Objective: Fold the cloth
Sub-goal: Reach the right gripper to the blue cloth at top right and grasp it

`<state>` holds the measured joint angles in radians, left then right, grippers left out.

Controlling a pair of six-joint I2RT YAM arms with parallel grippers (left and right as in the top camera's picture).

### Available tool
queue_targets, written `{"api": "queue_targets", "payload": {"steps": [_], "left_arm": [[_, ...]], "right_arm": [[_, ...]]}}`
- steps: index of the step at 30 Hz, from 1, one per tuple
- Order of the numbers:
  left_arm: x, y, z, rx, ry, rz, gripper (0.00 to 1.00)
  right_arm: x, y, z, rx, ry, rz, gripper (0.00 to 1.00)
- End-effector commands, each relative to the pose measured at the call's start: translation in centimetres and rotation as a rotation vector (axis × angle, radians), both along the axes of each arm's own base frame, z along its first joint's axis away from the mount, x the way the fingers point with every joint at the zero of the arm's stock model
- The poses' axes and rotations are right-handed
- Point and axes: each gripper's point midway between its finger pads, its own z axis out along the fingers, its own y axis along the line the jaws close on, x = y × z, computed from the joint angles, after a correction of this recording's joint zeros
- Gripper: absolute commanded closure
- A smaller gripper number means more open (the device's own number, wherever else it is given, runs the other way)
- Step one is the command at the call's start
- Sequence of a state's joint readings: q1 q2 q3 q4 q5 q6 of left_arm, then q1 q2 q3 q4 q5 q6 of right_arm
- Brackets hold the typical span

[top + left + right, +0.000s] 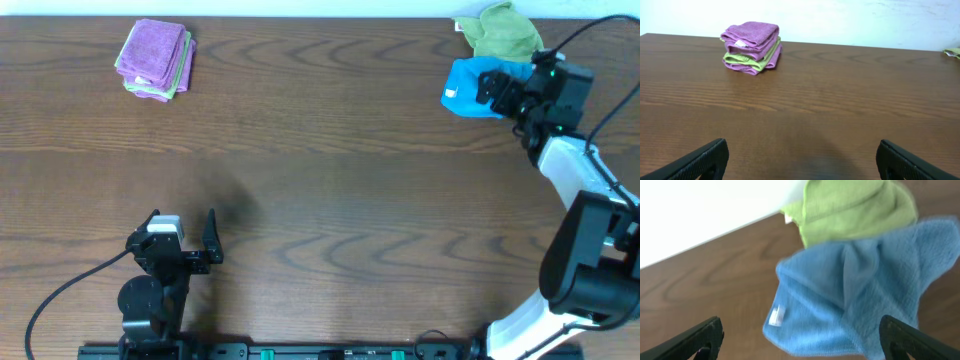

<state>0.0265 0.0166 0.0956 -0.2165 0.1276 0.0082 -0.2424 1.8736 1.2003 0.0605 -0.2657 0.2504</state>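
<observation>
My right gripper lowers to the right in the wrist view next, fingers astride the fold. The blue cloth's raised hemmed fold (850,292) stands up below it that way.
A crumpled blue cloth (468,85) lies at the far right of the table, with a white tag near its edge; in the right wrist view (850,295) it fills the middle. A crumpled green cloth (503,32) lies just behind it, touching it, and shows in the right wrist view (850,207). My right gripper (492,90) is open over the blue cloth's right part, its fingers (800,337) wide apart with the cloth between them, not clamped. My left gripper (182,232) is open and empty near the front left, its fingers (800,162) over bare wood.
A stack of folded purple and green cloths (155,58) sits at the far left, also in the left wrist view (751,47). The table's back edge meets a white wall. A black cable trails from the left gripper.
</observation>
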Motion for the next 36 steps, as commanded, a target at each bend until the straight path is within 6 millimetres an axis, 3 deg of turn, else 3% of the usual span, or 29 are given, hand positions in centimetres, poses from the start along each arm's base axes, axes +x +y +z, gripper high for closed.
{"api": "queue_targets", "payload": {"steps": [1, 7, 14, 19, 21, 24, 28, 30, 33, 36], "left_arm": [[0.0, 0.1, -1.4, 0.011, 0.032, 0.003, 0.04], [0.0, 0.1, -1.4, 0.011, 0.032, 0.003, 0.04], [0.0, 0.1, -1.4, 0.011, 0.032, 0.003, 0.05], [0.0, 0.1, -1.4, 0.011, 0.032, 0.003, 0.05], [0.0, 0.1, -1.4, 0.011, 0.032, 0.003, 0.05], [0.0, 0.1, -1.4, 0.011, 0.032, 0.003, 0.05], [0.0, 0.1, -1.4, 0.011, 0.032, 0.003, 0.05], [0.0, 0.1, -1.4, 0.011, 0.032, 0.003, 0.05], [0.0, 0.1, -1.4, 0.011, 0.032, 0.003, 0.05], [0.0, 0.1, -1.4, 0.011, 0.032, 0.003, 0.05]], "right_arm": [[2.0, -0.7, -0.1, -0.056, 0.017, -0.017, 0.01], [4.5, -0.7, -3.1, -0.064, 0.143, -0.014, 0.01], [3.6, -1.9, -5.4, -0.141, 0.246, -0.099, 0.04], [3.1, -2.8, -6.5, -0.173, 0.282, -0.138, 0.12], [3.1, -2.8, -6.8, -0.171, 0.288, -0.14, 0.24], [3.0, -2.9, -6.9, -0.174, 0.291, -0.146, 0.57], [2.9, -3.0, -7.0, -0.173, 0.298, -0.146, 0.92], [2.8, -3.0, -7.1, -0.168, 0.304, -0.151, 0.98], [2.3, -3.2, -7.4, -0.15, 0.326, -0.186, 0.99], [2.2, -1.5, -7.3, -0.096, 0.332, -0.123, 0.99]]}}
